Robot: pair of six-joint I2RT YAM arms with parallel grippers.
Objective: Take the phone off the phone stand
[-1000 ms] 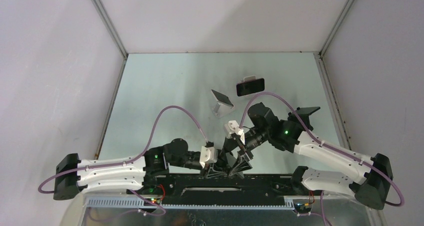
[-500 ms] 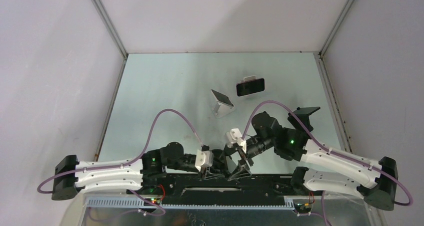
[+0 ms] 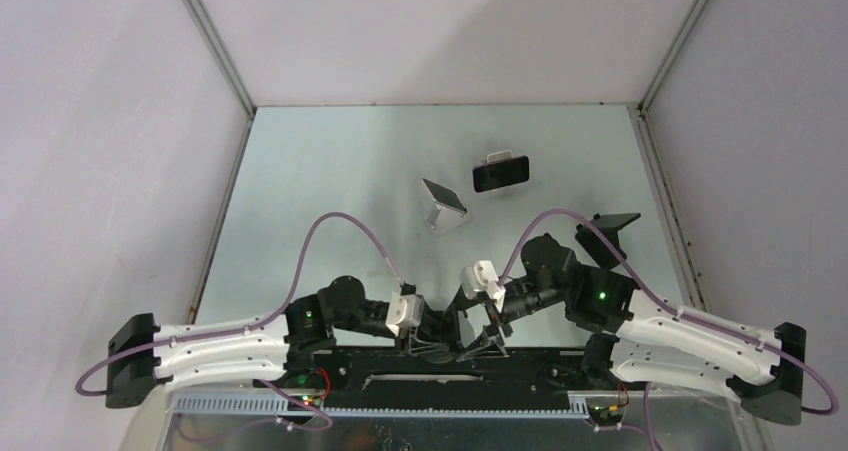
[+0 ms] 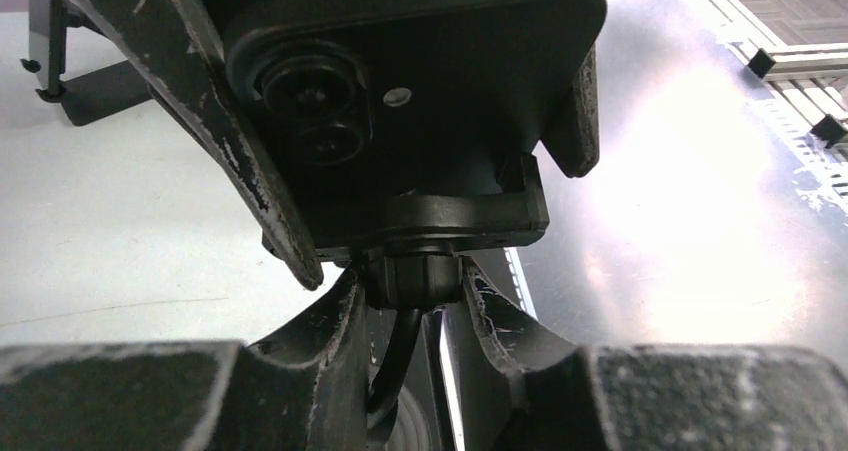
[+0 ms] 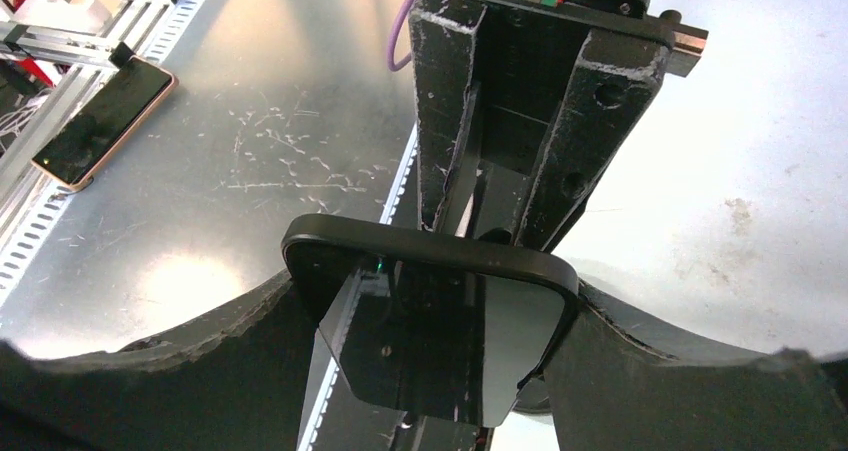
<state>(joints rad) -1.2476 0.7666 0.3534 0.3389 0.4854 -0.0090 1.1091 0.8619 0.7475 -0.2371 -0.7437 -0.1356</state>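
Note:
My right gripper draws the phone from its stand next, then moves outward and down to release the phone on the bare tabletop, which lies free.
The black phone point(image 4: 450, 61) shows its back and two camera lenses in the left wrist view, seated in the black phone stand point(image 4: 440, 216). My left gripper point(image 4: 410, 279) is shut on the stand's round neck just below the clamp. In the right wrist view the phone's glossy screen point(image 5: 440, 341) spans the gap of my right gripper point(image 5: 435, 291), whose fingers press on both side edges. From above, both grippers point(image 3: 432, 336) point(image 3: 482, 333) meet near the table's near edge, and the phone is mostly hidden between them.
A white stand point(image 3: 443, 203) with a tilted device and a black phone on a white stand point(image 3: 500, 173) sit mid-table. A black empty stand point(image 3: 607, 233) is at the right. A rose-gold cased phone point(image 5: 105, 121) lies by the slotted rail.
Both arms have risen slightly, carrying the phone and stand with them. The right arm's elbow has swung out to the right. The grips look unchanged.

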